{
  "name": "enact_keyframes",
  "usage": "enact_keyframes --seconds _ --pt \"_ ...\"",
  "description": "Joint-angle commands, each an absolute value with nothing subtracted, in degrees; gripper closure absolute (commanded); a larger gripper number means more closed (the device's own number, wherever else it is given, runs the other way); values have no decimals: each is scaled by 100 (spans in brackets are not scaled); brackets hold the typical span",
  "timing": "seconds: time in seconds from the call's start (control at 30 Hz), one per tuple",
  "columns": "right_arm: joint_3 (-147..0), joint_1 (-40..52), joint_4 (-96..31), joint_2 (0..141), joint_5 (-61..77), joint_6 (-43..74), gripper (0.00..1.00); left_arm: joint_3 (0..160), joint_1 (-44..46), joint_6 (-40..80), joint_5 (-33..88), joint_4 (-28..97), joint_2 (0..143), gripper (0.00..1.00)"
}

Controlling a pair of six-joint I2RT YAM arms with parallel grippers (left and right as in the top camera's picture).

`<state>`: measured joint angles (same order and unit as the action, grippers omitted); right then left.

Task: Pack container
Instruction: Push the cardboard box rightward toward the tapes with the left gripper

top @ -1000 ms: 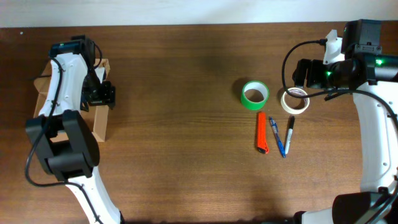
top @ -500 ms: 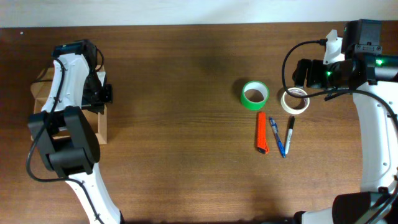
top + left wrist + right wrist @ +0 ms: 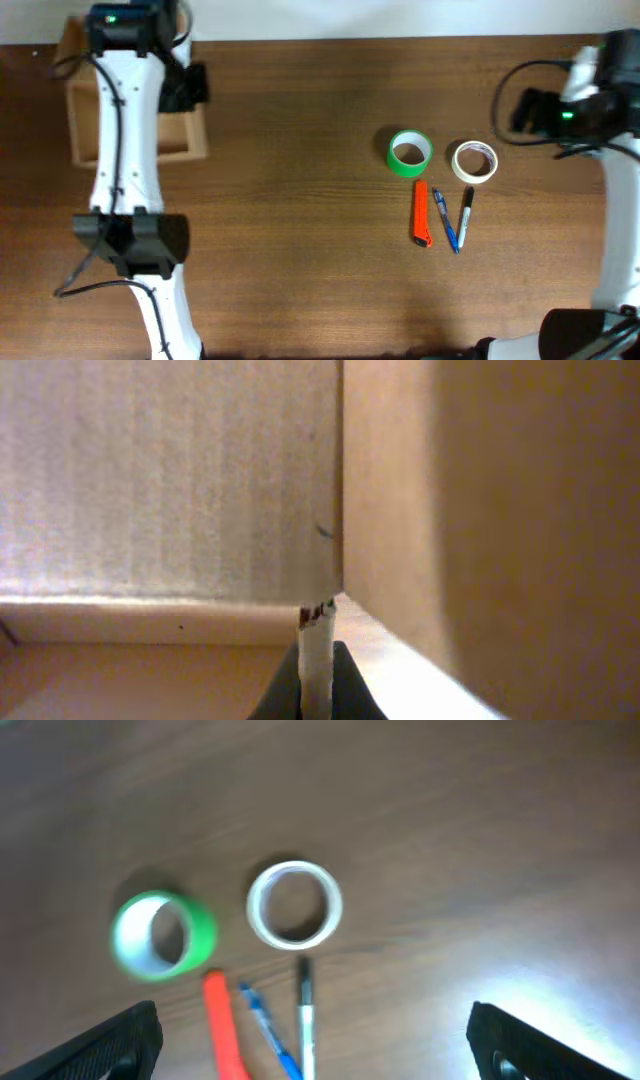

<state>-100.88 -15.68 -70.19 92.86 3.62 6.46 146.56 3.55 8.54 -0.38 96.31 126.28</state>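
Note:
The box should go right in the overhead view, onto the bare tabletop [image 3: 352,150] beside the green tape roll, where my left gripper needs to release its edge next.
The container [image 3: 185,155], a tan cardboard box, is held up open above the table's far left, with my left arm stretched across it. My left gripper [image 3: 186,86] is at the box's far right corner. In the left wrist view it [image 3: 316,682] is shut on a thin cardboard edge [image 3: 317,635] of the box, and the box's walls fill the rest of that view. My right gripper [image 3: 318,1040] hangs open and empty above the table at the far right [image 3: 530,108]. It is apart from the items below.
A green tape roll [image 3: 409,152] and a white tape roll [image 3: 474,161] lie side by side right of centre. Just in front of them are an orange box cutter [image 3: 421,213], a blue pen [image 3: 444,220] and a black-capped pen [image 3: 465,215].
My left gripper has shut on the box's edge and swung toward the back, and the box has turned and shifted with it. The right arm has drawn back to the right, away from the white roll.

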Motion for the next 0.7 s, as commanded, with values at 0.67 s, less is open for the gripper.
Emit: enact_keyframes --seconds 0.67 --pt "-10383 -2700 -7382 9286 451 1146 1 15240 3966 2528 226 9509 13561 98"
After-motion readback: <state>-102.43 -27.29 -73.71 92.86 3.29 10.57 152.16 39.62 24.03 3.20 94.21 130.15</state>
